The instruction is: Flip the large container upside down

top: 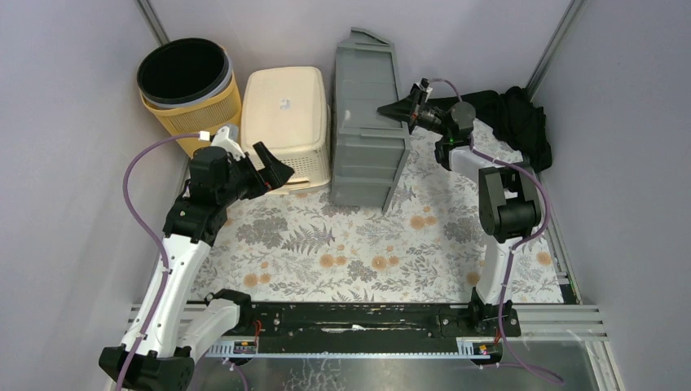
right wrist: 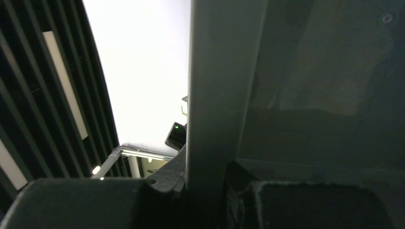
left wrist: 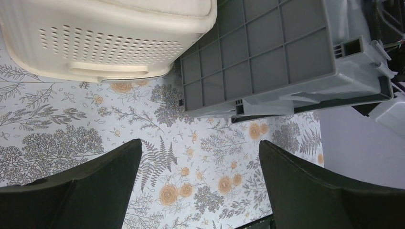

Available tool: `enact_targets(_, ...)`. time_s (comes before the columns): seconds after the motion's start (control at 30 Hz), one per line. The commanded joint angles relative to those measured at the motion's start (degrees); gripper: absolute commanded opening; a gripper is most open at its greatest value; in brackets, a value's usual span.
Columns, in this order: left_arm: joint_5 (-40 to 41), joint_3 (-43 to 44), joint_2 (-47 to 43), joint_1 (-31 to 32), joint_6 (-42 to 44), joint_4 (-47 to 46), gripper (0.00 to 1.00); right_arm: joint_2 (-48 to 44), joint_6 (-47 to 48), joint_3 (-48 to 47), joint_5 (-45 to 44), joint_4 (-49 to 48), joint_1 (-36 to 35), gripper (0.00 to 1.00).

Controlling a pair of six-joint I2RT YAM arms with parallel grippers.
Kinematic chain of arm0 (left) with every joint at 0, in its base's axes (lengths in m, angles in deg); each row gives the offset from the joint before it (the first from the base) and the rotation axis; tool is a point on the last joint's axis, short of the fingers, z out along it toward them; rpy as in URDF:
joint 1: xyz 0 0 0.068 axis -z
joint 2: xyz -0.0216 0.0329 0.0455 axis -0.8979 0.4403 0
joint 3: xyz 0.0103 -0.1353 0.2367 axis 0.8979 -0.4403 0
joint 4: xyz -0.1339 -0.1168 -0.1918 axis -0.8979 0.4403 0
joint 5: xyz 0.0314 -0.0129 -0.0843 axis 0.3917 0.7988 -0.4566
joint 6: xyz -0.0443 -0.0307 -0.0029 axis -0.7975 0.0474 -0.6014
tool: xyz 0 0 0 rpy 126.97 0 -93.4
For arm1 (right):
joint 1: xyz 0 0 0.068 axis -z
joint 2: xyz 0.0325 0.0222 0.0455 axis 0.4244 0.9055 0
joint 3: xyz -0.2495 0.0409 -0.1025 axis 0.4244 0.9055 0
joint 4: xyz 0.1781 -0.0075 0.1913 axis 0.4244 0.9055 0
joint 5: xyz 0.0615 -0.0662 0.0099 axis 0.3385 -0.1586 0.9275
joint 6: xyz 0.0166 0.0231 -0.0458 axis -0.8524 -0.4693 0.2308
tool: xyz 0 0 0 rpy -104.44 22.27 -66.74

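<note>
The container's rim should next be pulled to the right in the top view by my right gripper and let go, because open floral cloth (left wrist: 200, 162) lies that way from my gripper.
The large grey container (top: 367, 122) stands tipped up on its side at the back middle of the table, its ribbed base showing in the left wrist view (left wrist: 267, 57). My right gripper (top: 405, 109) is shut on the container's rim (right wrist: 222, 95) at its upper right side. My left gripper (top: 275, 173) is open and empty, hanging over the floral cloth (left wrist: 200, 162) just in front of the cream basket, left of the container and apart from it.
A cream perforated basket (top: 287, 122) lies upside down left of the container, also in the left wrist view (left wrist: 105, 33). A yellow and black round bin (top: 187, 85) stands at the back left. Dark cloth (top: 521, 114) lies at the back right.
</note>
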Motion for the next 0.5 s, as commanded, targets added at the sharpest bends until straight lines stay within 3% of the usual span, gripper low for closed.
enact_targets(0.0, 0.43, 2.11, 0.11, 0.28, 0.54, -0.81, 1.00, -0.58, -10.98, 0.09, -5.35, -29.90, 0.75, 0.00)
enact_targets(0.23, -0.09, 1.60, 0.69, 0.29, 0.20, -1.64, 1.00, -1.37, -7.95, 7.16, -3.60, -29.79, 2.90, 0.00)
enact_targets(0.47, -0.58, 1.45, 1.19, 0.30, -0.07, -2.26, 1.00, -2.21, -5.37, 14.29, -0.41, -29.81, 5.82, 0.16)
